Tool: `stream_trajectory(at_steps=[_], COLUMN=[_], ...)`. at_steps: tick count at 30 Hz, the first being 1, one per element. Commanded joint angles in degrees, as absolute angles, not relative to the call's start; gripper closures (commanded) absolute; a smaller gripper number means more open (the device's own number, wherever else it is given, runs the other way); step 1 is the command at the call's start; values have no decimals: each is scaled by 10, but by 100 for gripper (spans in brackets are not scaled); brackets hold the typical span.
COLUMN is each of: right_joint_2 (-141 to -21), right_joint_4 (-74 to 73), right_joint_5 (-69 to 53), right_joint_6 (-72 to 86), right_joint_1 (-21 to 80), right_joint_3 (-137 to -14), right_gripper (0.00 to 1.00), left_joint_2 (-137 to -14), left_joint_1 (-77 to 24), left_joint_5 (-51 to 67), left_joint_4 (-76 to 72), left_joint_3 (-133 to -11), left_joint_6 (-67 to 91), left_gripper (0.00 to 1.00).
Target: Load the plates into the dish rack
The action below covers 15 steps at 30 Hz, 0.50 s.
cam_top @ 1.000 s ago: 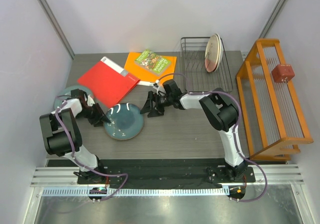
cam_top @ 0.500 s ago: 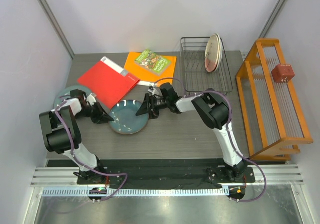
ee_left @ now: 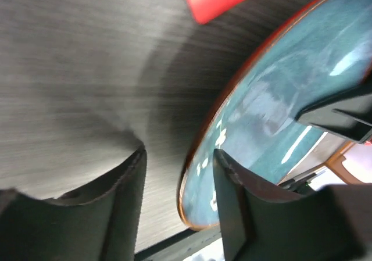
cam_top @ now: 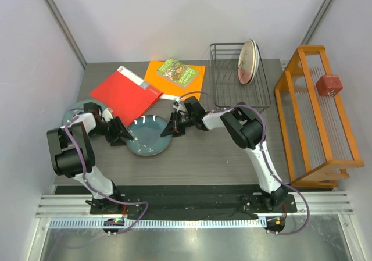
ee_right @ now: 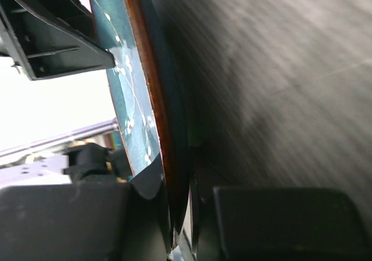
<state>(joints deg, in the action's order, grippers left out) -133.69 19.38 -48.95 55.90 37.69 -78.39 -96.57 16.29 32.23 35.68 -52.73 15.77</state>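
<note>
The robot's right gripper should next raise the teal plate (cam_top: 149, 135) up and outward to the dish rack, turn, and go down to let go of it beside the standing plates, where slots are empty.
A teal plate (cam_top: 149, 135) with white flowers and a red-brown rim is held just above the table between the two arms. My right gripper (cam_top: 167, 128) is shut on its right rim; in the right wrist view the rim (ee_right: 168, 156) is pinched between the fingers of that gripper (ee_right: 174, 179). My left gripper (cam_top: 122, 134) is open at the plate's left edge. In the left wrist view the plate (ee_left: 279, 104) has its rim in the gap of this gripper (ee_left: 179, 156), one finger over its face. A grey-green plate (cam_top: 75, 111) lies under the left arm. Two plates (cam_top: 249, 61) stand in the black wire dish rack (cam_top: 224, 78).
A red folder (cam_top: 125, 93), an orange book (cam_top: 195, 75) and a green book (cam_top: 177, 72) lie at the back, just behind the teal plate. An orange wooden rack (cam_top: 317, 115) with a red cube (cam_top: 329, 85) stands on the right.
The right gripper moved left to the teal plate's right rim and shut on it. The plate shifted toward the back right. The left gripper's fingers spread apart.
</note>
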Motion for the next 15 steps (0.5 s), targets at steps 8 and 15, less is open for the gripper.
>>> stream_trajectory(at_steps=[8,15], right_joint_2=[-1154,-1099], right_joint_4=[-279,-363], right_joint_5=[-451,-308], right_joint_6=[199,151], right_joint_1=[330,273], right_joint_3=[-934,-1115], right_gripper=[99,99], left_joint_2=[-837,-761], left_joint_1=[160,123], left_joint_5=[354,316], left_joint_4=[463,425], left_joint_3=[-652,-726], left_joint_6=[101,63], left_gripper=[31,1])
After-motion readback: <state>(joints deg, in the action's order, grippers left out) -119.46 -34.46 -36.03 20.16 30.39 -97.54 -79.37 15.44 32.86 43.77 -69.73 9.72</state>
